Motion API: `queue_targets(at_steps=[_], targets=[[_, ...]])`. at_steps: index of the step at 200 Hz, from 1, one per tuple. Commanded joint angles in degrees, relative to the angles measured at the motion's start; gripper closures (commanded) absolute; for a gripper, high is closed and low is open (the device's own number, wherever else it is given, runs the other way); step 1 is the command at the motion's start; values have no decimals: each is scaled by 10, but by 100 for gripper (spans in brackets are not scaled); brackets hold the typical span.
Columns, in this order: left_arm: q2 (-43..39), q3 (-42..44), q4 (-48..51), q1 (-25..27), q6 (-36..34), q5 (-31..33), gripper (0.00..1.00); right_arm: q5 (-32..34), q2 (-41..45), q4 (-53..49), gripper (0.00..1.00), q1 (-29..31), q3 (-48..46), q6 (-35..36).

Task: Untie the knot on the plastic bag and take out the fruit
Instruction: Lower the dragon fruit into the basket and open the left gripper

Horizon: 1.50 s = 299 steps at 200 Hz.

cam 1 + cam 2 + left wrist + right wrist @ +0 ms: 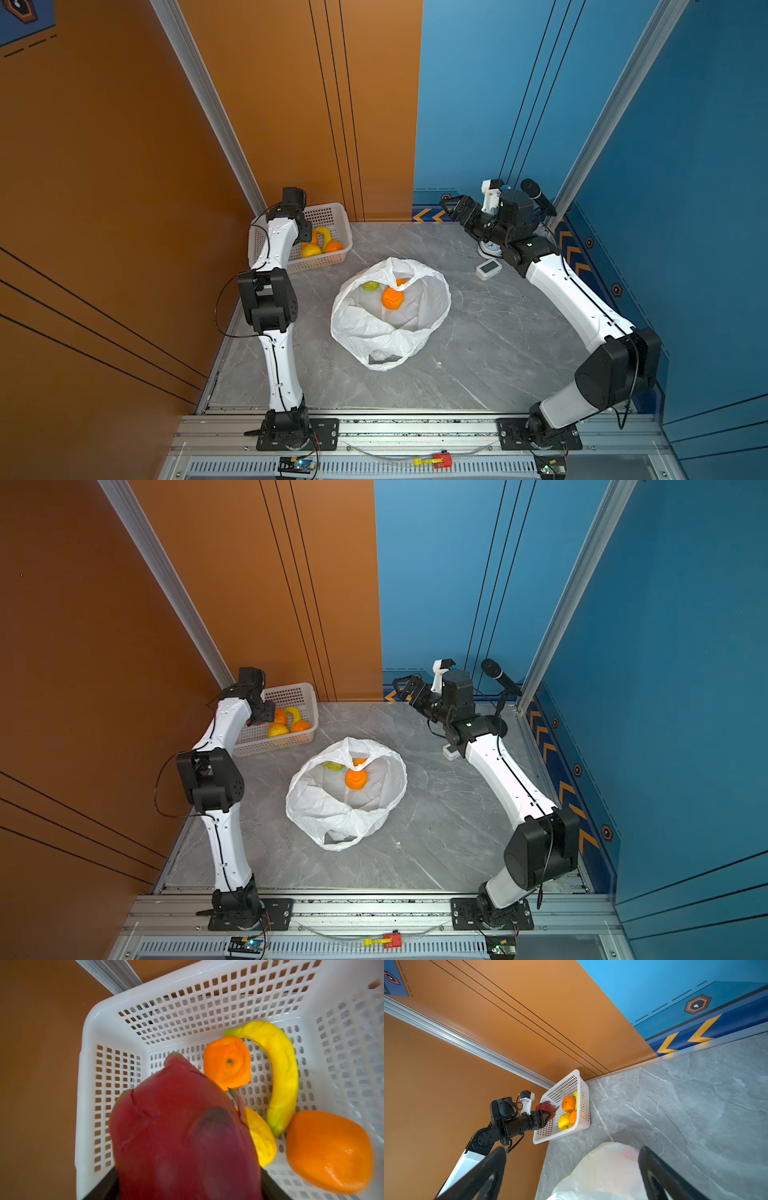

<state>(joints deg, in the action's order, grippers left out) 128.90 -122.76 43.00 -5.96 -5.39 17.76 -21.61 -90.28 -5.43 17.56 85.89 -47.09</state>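
Note:
I should next lower the dragon fruit with my left gripper toward the basket's empty end (253, 735) (158, 1062) and let go of it there, because the bare bottom of the basket is below my gripper.
The white plastic bag (390, 316) (345, 796) lies in the middle of the grey table with its mouth wide open. The knot is out of view. Fruit lies inside it: an orange (392, 298) (356, 779), a green one (370, 285) and a second orange (401, 281) under a fold. My left gripper (547, 1111) is shut on a pink-red dragon fruit (182, 1136) (545, 1106) and holds it over the white basket (328, 212) (87, 1076). At the back right my right gripper (451, 205) (403, 685) (571, 1153) hangs open and empty, high above the table.
In the basket lie a banana (280, 1068), two oranges (228, 1064) (328, 1151) and a yellow fruit (261, 1140). A small white device (488, 269) and a microphone (538, 195) stand at the back right. Orange and blue walls close in the table.

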Motion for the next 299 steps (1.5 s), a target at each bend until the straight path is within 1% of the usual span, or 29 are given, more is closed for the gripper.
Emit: queue_targets(at_steps=[1,24,39,62,82,115,125,134,136,142,154,177,200,223,252,269,289,299], targets=[[8,0,-55,-11,-58,-7,49,-22,1,-4,0,-6,21,18],[29,-4,-66,-23,-85,-19,48,-27,-8,-2,0,-8,30,17],[40,-9,-75,-27,-108,-16,47,-30,-13,-7,0,-7,36,17],[53,-5,-83,-29,-133,-24,41,-31,-17,-9,0,-8,40,14],[58,19,-94,-30,-132,-22,33,-35,-19,-11,0,-8,46,10],[61,43,-103,-41,-108,-3,26,-25,-14,-17,0,-4,56,7],[60,49,-103,-43,-103,-2,22,-19,-10,-18,0,-1,56,7],[56,55,-104,-45,-99,-5,15,-15,-5,-20,0,1,55,7],[55,56,-104,-46,-97,-6,10,-14,-4,-21,0,2,55,8],[52,57,-106,-47,-91,-10,5,-10,-1,-22,0,4,51,9],[44,57,-109,-49,-78,-17,0,-1,7,-22,0,9,46,10],[30,46,-110,-47,-62,-13,2,15,21,-22,0,17,33,9],[2,50,-111,-37,-50,9,2,31,37,-23,0,27,18,8],[-42,74,-110,-21,-38,17,2,44,53,-24,0,33,2,5],[-112,118,-108,8,-15,11,2,54,64,-32,0,42,-9,2],[-155,141,-94,26,19,-21,2,54,63,-41,0,47,-9,-2],[-205,164,-79,47,68,-97,1,51,57,-53,0,55,-5,-11],[-230,174,-79,59,76,-137,1,49,54,-60,0,61,-1,-13]])
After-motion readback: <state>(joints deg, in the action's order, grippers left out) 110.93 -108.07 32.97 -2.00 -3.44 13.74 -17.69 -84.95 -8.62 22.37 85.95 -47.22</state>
